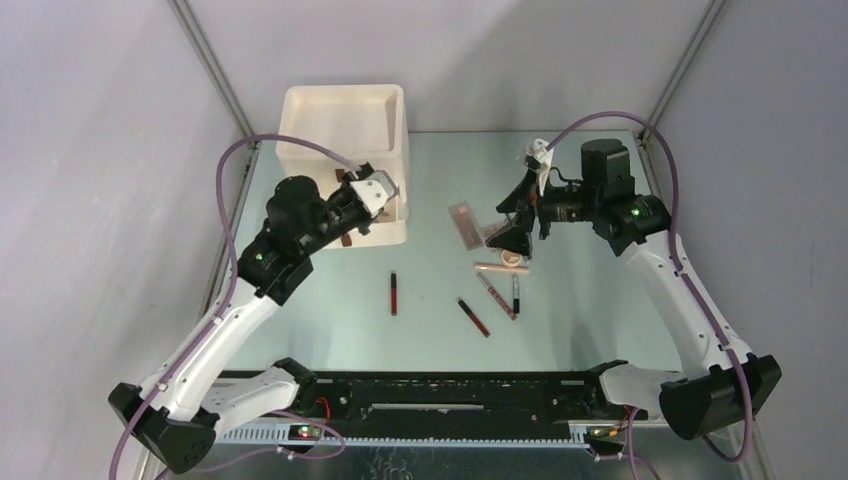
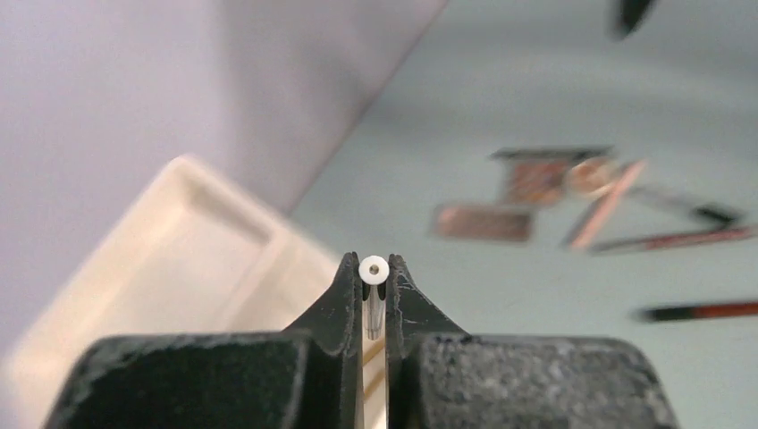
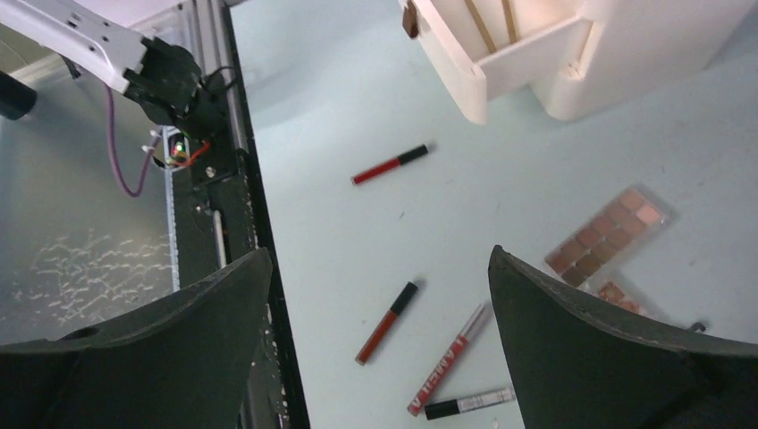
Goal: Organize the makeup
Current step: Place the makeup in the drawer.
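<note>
The thin pencil goes down with my left gripper into the cream box's pulled-out drawer (image 1: pixel 384 222) (image 2: pixel 374 368) next, since thin sticks already lie there. My left gripper then opens.
The makeup lies loose on the pale green table. A pink-brown palette (image 1: pixel 465 225), a round compact (image 1: pixel 512 257), a peach tube (image 1: pixel 500 268) and slim dark-red tubes (image 1: pixel 393 293) (image 1: pixel 474 316) are spread across the middle. My left gripper (image 2: pixel 374 279) is shut on a thin pencil (image 2: pixel 374 266) with a white round end, beside the cream drawer box (image 1: pixel 345 120). My right gripper (image 3: pixel 380 250) hangs open above the tubes, nothing between its fingers. Below it I see a red tube (image 3: pixel 386 323), a lettered red tube (image 3: pixel 451 357) and a palette (image 3: pixel 608 231).
The cream box (image 3: pixel 536 54) has a drawer pulled out with thin sticks inside. A black rail (image 1: pixel 420 400) with both arm bases runs along the near edge. Grey walls close in the left, back and right sides.
</note>
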You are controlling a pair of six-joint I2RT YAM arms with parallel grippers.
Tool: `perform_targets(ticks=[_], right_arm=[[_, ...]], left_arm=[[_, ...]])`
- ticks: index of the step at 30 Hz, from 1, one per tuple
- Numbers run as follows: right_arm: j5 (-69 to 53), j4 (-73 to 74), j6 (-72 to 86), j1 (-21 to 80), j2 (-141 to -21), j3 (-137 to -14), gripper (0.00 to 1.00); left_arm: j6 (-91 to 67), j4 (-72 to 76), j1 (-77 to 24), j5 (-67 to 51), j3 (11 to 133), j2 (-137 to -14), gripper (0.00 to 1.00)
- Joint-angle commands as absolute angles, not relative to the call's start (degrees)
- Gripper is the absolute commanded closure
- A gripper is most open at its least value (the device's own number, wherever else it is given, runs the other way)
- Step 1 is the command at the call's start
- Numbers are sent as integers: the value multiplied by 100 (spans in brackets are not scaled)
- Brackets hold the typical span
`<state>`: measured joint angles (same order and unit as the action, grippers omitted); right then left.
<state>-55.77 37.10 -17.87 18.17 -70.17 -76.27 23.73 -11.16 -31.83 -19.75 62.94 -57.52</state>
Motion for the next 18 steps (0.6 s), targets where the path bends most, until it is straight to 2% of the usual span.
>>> perform_targets(ticks=[1, 9, 18], right_arm=[[-5182, 3948, -2217, 1794, -6839, -7394, 0], [-5115, 3903, -2271, 1802, -6876, -6929, 0], [-4382, 3947, -2339, 1812, -7266, -6772, 0]], left_arm=[[4766, -1789, -3175, 322, 5984, -5762, 100], [5666, -1168, -3158, 2185, 5636, -6800, 100], [5830, -1086, -2996, 2460, 5769, -7922, 98]])
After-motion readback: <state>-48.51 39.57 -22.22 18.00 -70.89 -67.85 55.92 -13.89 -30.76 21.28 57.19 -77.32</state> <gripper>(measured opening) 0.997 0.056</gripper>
